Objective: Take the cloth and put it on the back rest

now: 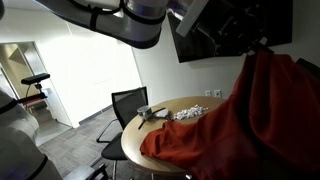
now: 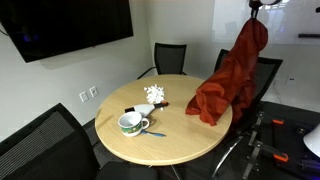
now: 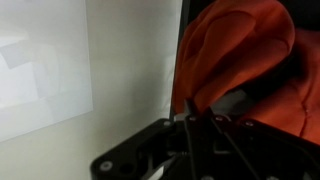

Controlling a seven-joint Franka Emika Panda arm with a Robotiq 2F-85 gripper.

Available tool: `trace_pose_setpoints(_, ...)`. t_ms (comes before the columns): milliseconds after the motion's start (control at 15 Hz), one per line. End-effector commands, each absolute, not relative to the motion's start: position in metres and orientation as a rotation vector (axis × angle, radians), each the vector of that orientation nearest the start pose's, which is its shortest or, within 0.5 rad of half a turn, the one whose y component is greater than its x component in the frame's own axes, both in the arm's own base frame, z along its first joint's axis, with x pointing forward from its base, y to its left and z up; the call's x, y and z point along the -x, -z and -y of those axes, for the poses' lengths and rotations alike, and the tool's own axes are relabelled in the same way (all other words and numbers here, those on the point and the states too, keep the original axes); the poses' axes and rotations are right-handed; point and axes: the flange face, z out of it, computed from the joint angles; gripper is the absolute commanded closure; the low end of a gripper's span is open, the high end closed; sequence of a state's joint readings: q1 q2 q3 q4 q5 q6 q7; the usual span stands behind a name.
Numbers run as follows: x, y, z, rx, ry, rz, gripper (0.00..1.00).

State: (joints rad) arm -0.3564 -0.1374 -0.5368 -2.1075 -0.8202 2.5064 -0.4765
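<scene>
My gripper holds the fold, and the cloth's end still drapes the table. Next, my gripper will go up, swing over the black chair's back rest, then go down and release the fold.
A red cloth (image 2: pixel 232 80) hangs from my gripper (image 2: pixel 258 8) at the top of the picture. Its lower end still drapes on the round wooden table (image 2: pixel 170 135). In an exterior view the cloth (image 1: pixel 235 125) fills the right foreground. In the wrist view the cloth (image 3: pixel 235 50) bunches at my gripper (image 3: pixel 190 118), whose fingers are shut on it. A black chair with a back rest (image 2: pixel 268 72) stands right behind the hanging cloth.
On the table stand a green-and-white cup (image 2: pixel 131 123), a pen (image 2: pixel 155 132), a white crumpled heap (image 2: pixel 154 94) and a black-and-white brush (image 2: pixel 129 108). More black chairs (image 2: pixel 168 58) ring the table. A TV (image 2: pixel 60 25) hangs on the wall.
</scene>
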Motion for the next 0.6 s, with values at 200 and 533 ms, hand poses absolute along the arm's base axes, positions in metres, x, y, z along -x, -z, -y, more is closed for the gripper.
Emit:
trace_pose_setpoints(200, -0.328, -0.588, 0.466, -2.357, -0.120, -0.040, 0.98)
trace_pose_setpoints(533, -0.324, -0.575, 0.466, -2.353, -0.104, -0.043, 0.93)
